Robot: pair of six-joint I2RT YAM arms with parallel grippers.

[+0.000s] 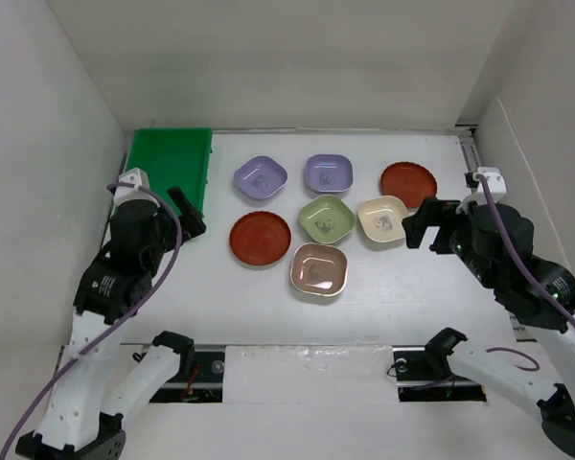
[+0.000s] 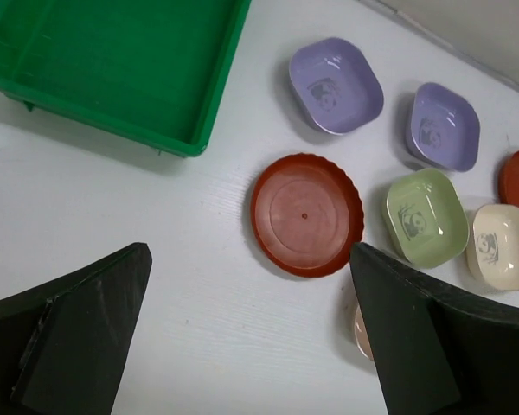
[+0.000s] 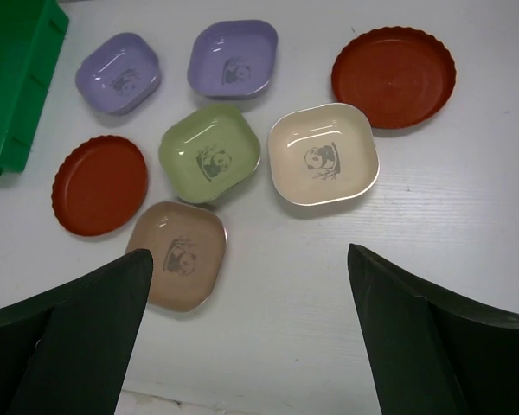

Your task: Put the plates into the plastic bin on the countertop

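My left gripper will next go down and move across onto the near red-brown plate's rim (image 1: 233, 235) (image 2: 256, 201) on the bin's side.
Seven plates lie on the white countertop (image 1: 402, 297): two lavender (image 1: 261, 177) (image 1: 328, 173), one green (image 1: 326, 218), one cream (image 1: 383, 220), one pinkish-tan (image 1: 319, 270), and two round red-brown ones (image 1: 260, 238) (image 1: 408, 184). The green plastic bin (image 1: 169, 165) stands at the far left and holds nothing. My left gripper (image 1: 187, 213) is open and empty, hovering between the bin and the near red-brown plate (image 2: 306, 214). My right gripper (image 1: 424, 225) is open and empty, above the table just right of the cream plate (image 3: 323, 166).
White walls border the countertop on the left, back and right. A metal rail with black mounts (image 1: 307, 364) runs along the near edge. The bin's long wall (image 2: 209, 95) faces the plates.
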